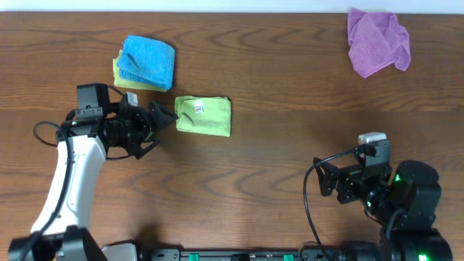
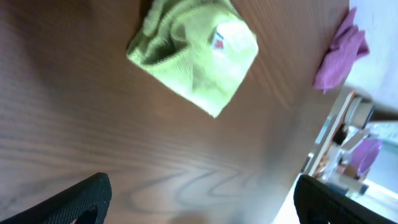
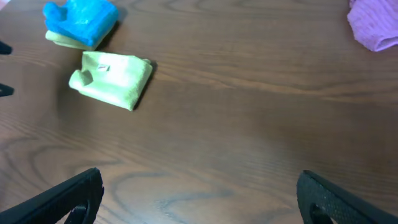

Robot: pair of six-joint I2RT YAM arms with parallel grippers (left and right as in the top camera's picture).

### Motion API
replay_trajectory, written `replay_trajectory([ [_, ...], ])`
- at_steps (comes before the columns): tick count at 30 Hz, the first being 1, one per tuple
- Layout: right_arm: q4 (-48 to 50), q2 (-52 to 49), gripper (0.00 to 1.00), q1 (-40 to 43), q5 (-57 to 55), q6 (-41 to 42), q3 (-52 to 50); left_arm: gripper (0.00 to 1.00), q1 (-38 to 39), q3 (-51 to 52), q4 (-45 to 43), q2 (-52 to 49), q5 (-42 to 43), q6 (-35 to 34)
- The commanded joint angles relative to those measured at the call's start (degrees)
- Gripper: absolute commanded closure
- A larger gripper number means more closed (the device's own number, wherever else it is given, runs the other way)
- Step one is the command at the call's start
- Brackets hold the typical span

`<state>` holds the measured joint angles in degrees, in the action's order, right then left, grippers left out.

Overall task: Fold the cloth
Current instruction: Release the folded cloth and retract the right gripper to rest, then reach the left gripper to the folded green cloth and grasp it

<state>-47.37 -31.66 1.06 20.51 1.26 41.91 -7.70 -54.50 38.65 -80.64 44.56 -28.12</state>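
Observation:
My left gripper needs to move down and across onto the green cloth's rumpled end (image 1: pixel 183 118) (image 2: pixel 154 52) next, because it lies below my left gripper and to its right in the overhead view.
A folded green cloth (image 1: pixel 204 115) with a small white tag lies on the wooden table left of centre. It also shows in the left wrist view (image 2: pixel 196 53) and the right wrist view (image 3: pixel 113 78). My left gripper (image 1: pixel 161 125) is open and empty just left of the green cloth, not touching it. My right gripper (image 1: pixel 324 179) is open and empty at the front right, far from every cloth. A crumpled purple cloth (image 1: pixel 377 41) lies unfolded at the far right.
A folded blue cloth (image 1: pixel 148 61) rests on a folded yellow cloth (image 1: pixel 125 78) at the back left, close to the green one. The purple cloth shows in both wrist views (image 2: pixel 341 51) (image 3: pixel 373 25). The table's far edge runs behind the purple cloth.

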Motion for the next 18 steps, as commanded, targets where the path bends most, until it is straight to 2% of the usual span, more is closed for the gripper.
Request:
replay_trajectory([
  [1, -0.22, 0.15, 0.01, 0.50, -1.18, 0.83, -0.46, 0.05, 1.07, 1.05, 1.05, 5.33, -1.01, 5.29],
  [5, -0.24, 0.15, 0.01, 0.50, -1.18, 0.83, -0.46, 0.05, 1.31, 7.10, 0.87, 11.98, -3.04, 5.11],
  [7, -0.24, 0.15, 0.01, 0.50, -1.18, 0.83, -0.46, 0.05, 1.31, 12.41, -2.69, 14.56, -3.08, 2.60],
  [11, -0.24, 0.15, 0.01, 0.50, -1.18, 0.83, -0.46, 0.05, 1.38, 22.36, -16.37, 16.48, -2.51, -5.09],
  [14, -0.24, 0.15, 0.01, 0.50, -1.18, 0.83, -0.46, 0.05, 1.40, 29.03, -29.79, 15.65, -2.69, -11.19],
  [18, -0.24, 0.15, 0.01, 0.50, -1.18, 0.83, -0.46, 0.05, 1.42, 35.17, -44.72, 12.48, -6.36, -20.09],
])
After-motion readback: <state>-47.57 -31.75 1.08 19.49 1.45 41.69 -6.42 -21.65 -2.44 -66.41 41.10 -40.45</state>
